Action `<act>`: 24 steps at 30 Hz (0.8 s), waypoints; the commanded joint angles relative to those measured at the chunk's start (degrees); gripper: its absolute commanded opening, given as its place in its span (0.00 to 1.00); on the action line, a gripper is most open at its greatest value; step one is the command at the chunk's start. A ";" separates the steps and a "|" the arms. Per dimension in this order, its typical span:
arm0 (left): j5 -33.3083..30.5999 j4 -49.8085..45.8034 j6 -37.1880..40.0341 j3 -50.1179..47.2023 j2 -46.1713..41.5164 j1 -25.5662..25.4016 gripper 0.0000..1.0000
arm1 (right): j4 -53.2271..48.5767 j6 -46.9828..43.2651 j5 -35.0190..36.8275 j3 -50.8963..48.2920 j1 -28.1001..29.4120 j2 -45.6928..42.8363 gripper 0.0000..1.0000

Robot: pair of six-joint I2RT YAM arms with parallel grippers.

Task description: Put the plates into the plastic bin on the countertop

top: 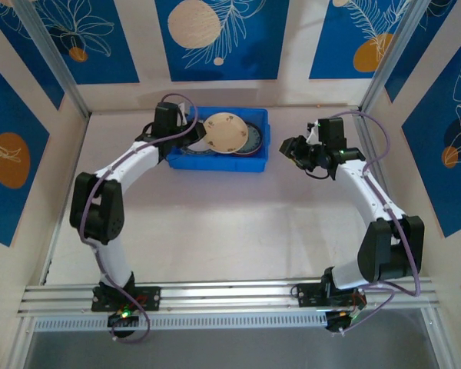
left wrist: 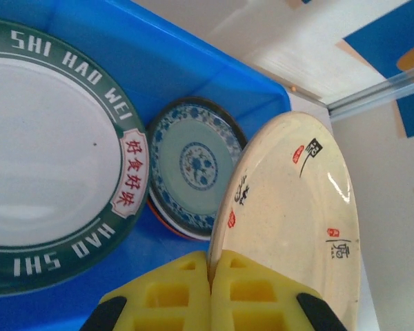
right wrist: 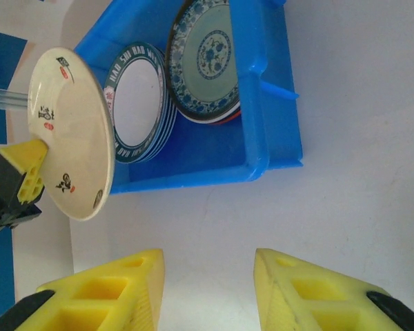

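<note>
The cream plate still hangs tilted above the stack, so my left gripper will next lower it down and across toward the teal patterned plate (top: 253, 139) (left wrist: 193, 165) and release it there.
My left gripper (left wrist: 210, 265) is shut on the rim of a cream plate (left wrist: 297, 221) and holds it tilted above the blue plastic bin (top: 255, 157). That cream plate (top: 226, 132) hangs over the bin's middle. Inside the bin lie a white plate with a green lettered rim (left wrist: 41, 158) on a stack and a teal patterned plate (left wrist: 193, 165) on a second stack. My right gripper (right wrist: 208, 276) stands open over bare countertop (right wrist: 359, 103), just right of the bin (right wrist: 269, 89), with nothing between its fingers. From there the cream plate (right wrist: 72, 138) and the left gripper's yellow fingers (right wrist: 27, 165) show.
Blue-and-cream patterned walls (top: 215, 38) close in the countertop (top: 230, 223) on three sides. An aluminium rail (top: 230, 296) runs along the near edge at the arm bases. Metal posts (top: 54, 61) stand in the back corners.
</note>
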 commanded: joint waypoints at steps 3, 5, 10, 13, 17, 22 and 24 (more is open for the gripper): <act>-2.74 1.03 -2.14 7.00 5.82 -0.72 0.00 | 0.11 0.72 -1.46 2.63 -0.33 2.28 0.39; -2.83 1.36 -2.35 8.80 8.44 -0.98 0.00 | 0.12 0.78 -1.49 2.82 -0.44 2.50 0.39; -4.07 0.94 -1.78 14.42 15.01 -2.36 0.00 | 0.31 1.08 -1.63 2.41 -0.85 2.20 0.39; -4.91 -1.86 0.59 19.97 19.98 -3.90 0.00 | 0.63 1.07 -1.83 1.83 -1.08 1.97 0.38; -5.83 -0.07 0.06 21.74 23.34 -5.10 0.00 | 0.66 1.07 -2.46 1.63 -1.41 2.16 0.37; -6.44 -0.74 -0.29 23.65 26.69 -5.38 0.00 | 0.60 0.78 -2.51 1.33 -1.56 2.16 0.37; -6.35 -0.72 -0.39 23.94 27.11 -5.37 0.00 | 0.49 0.64 -2.63 1.33 -1.56 2.42 0.37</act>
